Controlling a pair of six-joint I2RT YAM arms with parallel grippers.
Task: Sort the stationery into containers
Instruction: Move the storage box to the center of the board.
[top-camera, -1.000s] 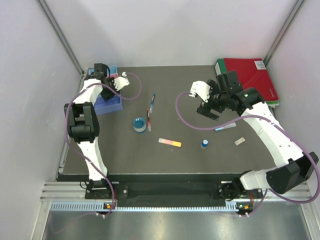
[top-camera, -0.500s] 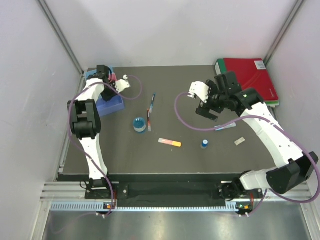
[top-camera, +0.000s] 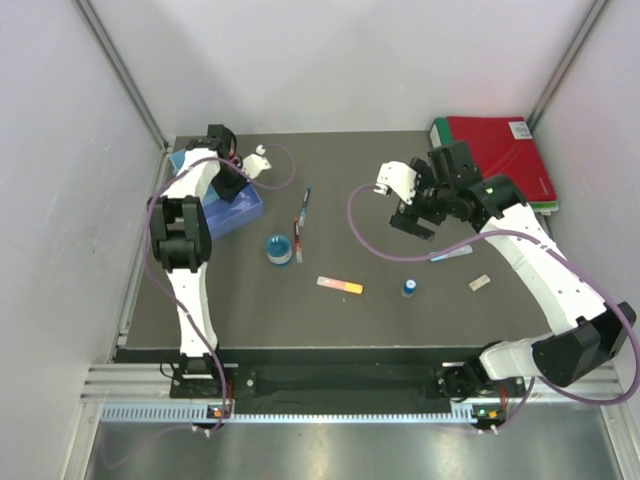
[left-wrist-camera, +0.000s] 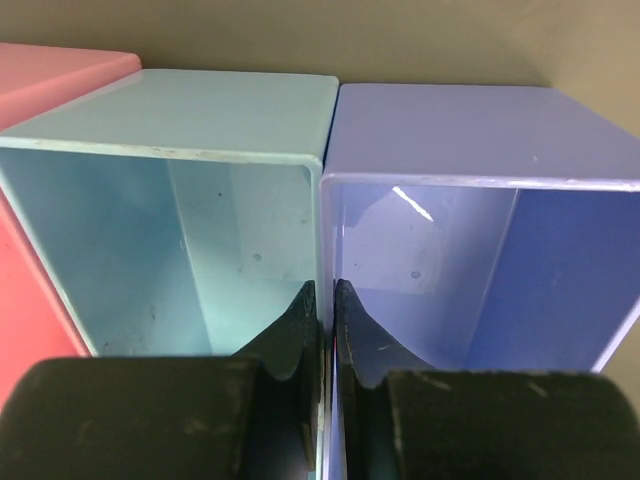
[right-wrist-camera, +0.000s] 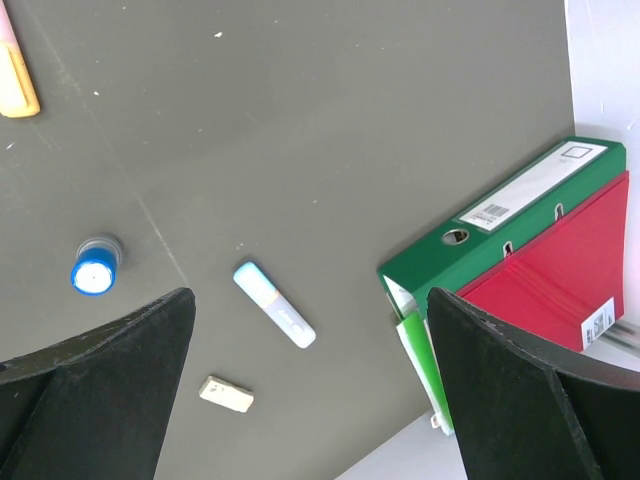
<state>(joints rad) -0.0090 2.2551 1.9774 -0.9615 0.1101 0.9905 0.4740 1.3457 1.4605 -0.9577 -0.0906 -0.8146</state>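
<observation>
The containers sit cornered, so I will next slide them with my left gripper to the right in the top view, toward the middle of the mat's far edge, and let go.
My left gripper (top-camera: 232, 180) is at the back left, shut on the shared wall (left-wrist-camera: 327, 170) between the light blue bin (left-wrist-camera: 240, 230) and the purple bin (left-wrist-camera: 480, 250) of the containers (top-camera: 248, 212); a pink bin (left-wrist-camera: 40, 80) adjoins them. On the mat lie a round blue roll (top-camera: 280, 248), thin pens (top-camera: 302, 215), a pink-orange bar (top-camera: 340, 286), a blue-capped bottle (top-camera: 409, 288), a light blue bar (top-camera: 450, 255) and a pale tag (top-camera: 480, 283). My right gripper (top-camera: 415, 215) is open and empty above the mat. Its wrist view shows the gripper (right-wrist-camera: 310, 300) over the light blue bar (right-wrist-camera: 275, 305), bottle (right-wrist-camera: 95, 270) and tag (right-wrist-camera: 226, 394).
Green and red binders (top-camera: 500, 150) lie stacked at the back right corner, also in the right wrist view (right-wrist-camera: 500, 230). White walls close in the mat on the left, back and right. The mat's front edge runs just ahead of the arm bases.
My left gripper has moved right, and the row of bins has shifted and turned with it. My right gripper has drifted slightly left.
</observation>
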